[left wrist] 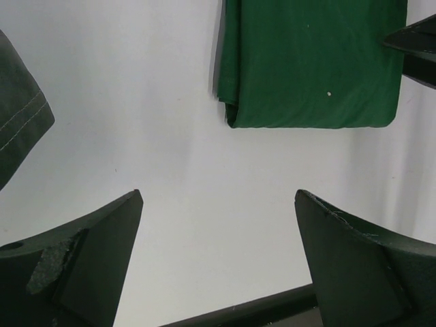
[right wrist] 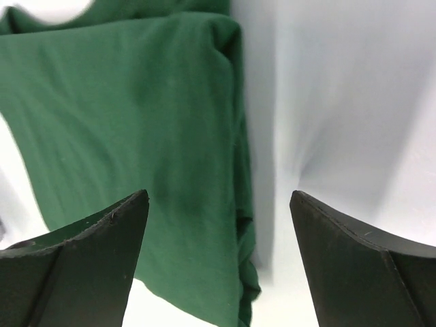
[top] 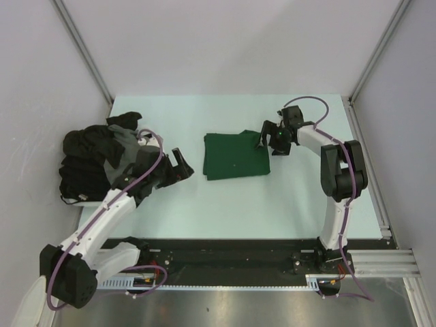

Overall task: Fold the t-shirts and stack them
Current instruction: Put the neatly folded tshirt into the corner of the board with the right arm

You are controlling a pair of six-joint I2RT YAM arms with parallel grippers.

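Note:
My right gripper is above the shirt's folded edge (top: 267, 146) (right wrist: 233, 208), with that edge already between its spread fingers, so it should next move down around the edge and close on it.
A dark green t-shirt (top: 235, 155) lies folded into a flat rectangle in the middle of the pale table (top: 204, 211). My left gripper (top: 180, 165) hovers just left of it, open and empty; in the left wrist view the shirt (left wrist: 310, 65) lies ahead of the fingers over bare table. My right gripper (top: 267, 139) stands open over the shirt's far right corner. In the right wrist view the shirt's folded edge (right wrist: 238, 170) runs between the spread fingers, pinched by neither. A heap of black and dark grey t-shirts (top: 92, 153) sits at the left edge.
A dark grey hem of the heap (left wrist: 17, 122) shows at the left of the left wrist view. White walls with metal corner posts (top: 85, 51) enclose the table. A black rail (top: 225, 255) runs along the near edge between the arm bases.

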